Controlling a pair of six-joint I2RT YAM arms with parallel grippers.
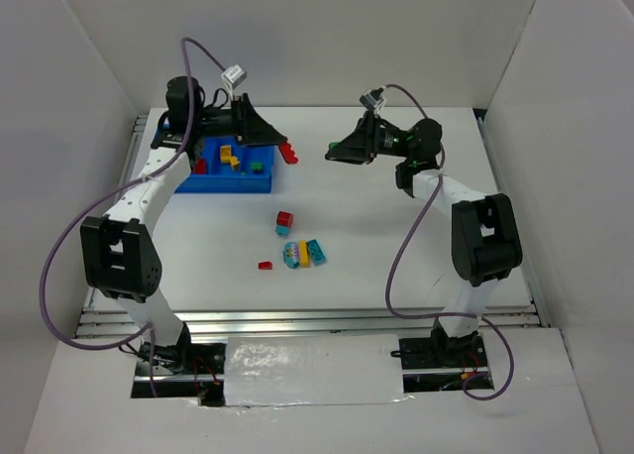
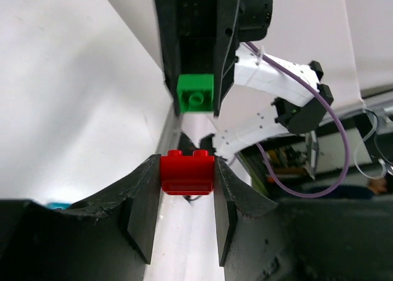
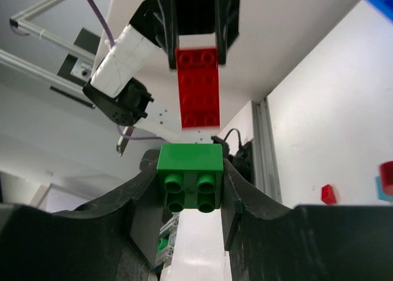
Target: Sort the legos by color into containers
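Note:
The robot will next swing its left gripper to the left in the top view and turn it down to let go over the container's section beside the yellow legos, since red lies there.
My left gripper (image 1: 284, 147) is shut on a red lego (image 1: 289, 154), held in the air just right of the blue tray (image 1: 233, 185). My right gripper (image 1: 331, 155) faces it from the right, a short gap apart. In the left wrist view my fingers (image 2: 147, 195) clamp the red lego (image 2: 187, 170), with the green lego (image 2: 196, 92) beyond it. In the right wrist view my gripper (image 3: 190, 170) is shut on the green lego (image 3: 190, 177), facing the red lego (image 3: 198, 88). The tray holds red (image 1: 201, 166), yellow (image 1: 230, 157) and green (image 1: 256, 165) legos in separate compartments.
Loose legos lie mid-table: a red-on-cyan pair (image 1: 284, 222), a cyan and yellow cluster (image 1: 303, 253) and a small red one (image 1: 265, 265). White walls enclose the table on the left, back and right. A metal rail (image 1: 134, 152) runs along the left edge.

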